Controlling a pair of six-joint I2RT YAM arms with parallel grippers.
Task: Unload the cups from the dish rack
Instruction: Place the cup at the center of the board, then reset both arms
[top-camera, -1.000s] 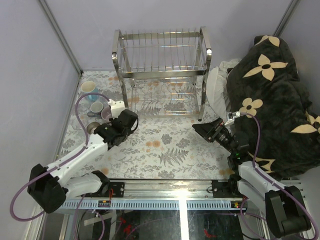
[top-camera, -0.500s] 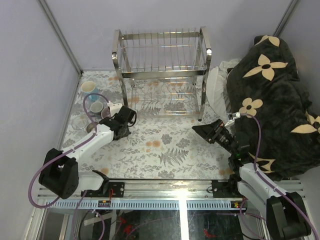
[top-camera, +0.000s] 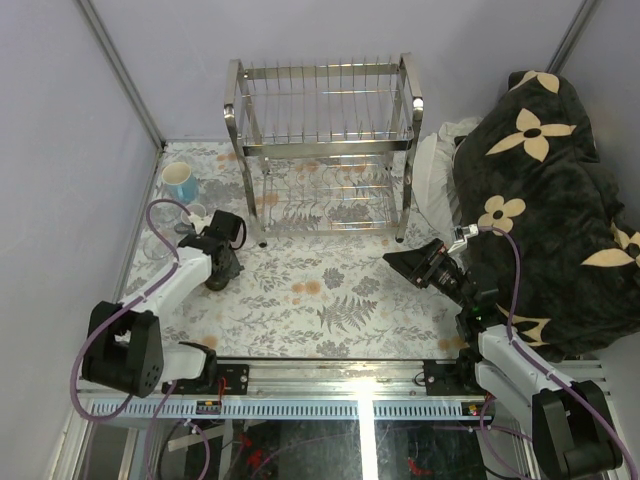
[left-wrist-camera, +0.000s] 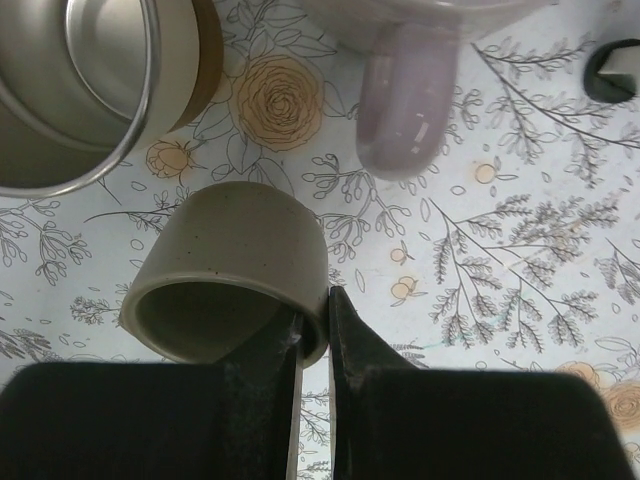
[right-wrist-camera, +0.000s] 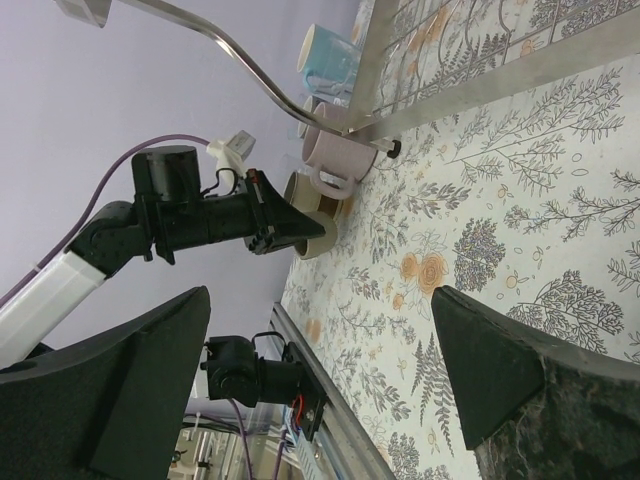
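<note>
The bare patch of flowered table before the lilac mug is below my left gripper, so my left gripper should lower the tilted olive-grey mug there and release the olive-grey mug's rim.
The chrome dish rack (top-camera: 325, 140) stands at the back of the table, and no cup shows in it. My left gripper (top-camera: 219, 270) is shut on the rim wall of the olive-grey mug (left-wrist-camera: 232, 268), one finger inside and one outside. It holds the mug low over the flowered table, left of the rack. My left gripper (left-wrist-camera: 315, 308) has the pale lilac mug (left-wrist-camera: 405, 105) and the brown-and-cream cup (left-wrist-camera: 95, 90) just beyond it. The light blue mug (top-camera: 181, 183) and a clear glass (top-camera: 160, 246) stand further left. My right gripper (top-camera: 402, 262) is open and empty.
A dark flowered blanket (top-camera: 545, 200) and a white cloth (top-camera: 432, 170) fill the right side. The purple wall (top-camera: 60, 200) runs close along the left of the cups. The right wrist view shows the rack's foot (right-wrist-camera: 385, 148) next to the lilac mug (right-wrist-camera: 332, 152).
My left gripper has swung left, away from the rack's front leg, carrying the olive-grey mug to the group of cups. The right arm has barely moved.
</note>
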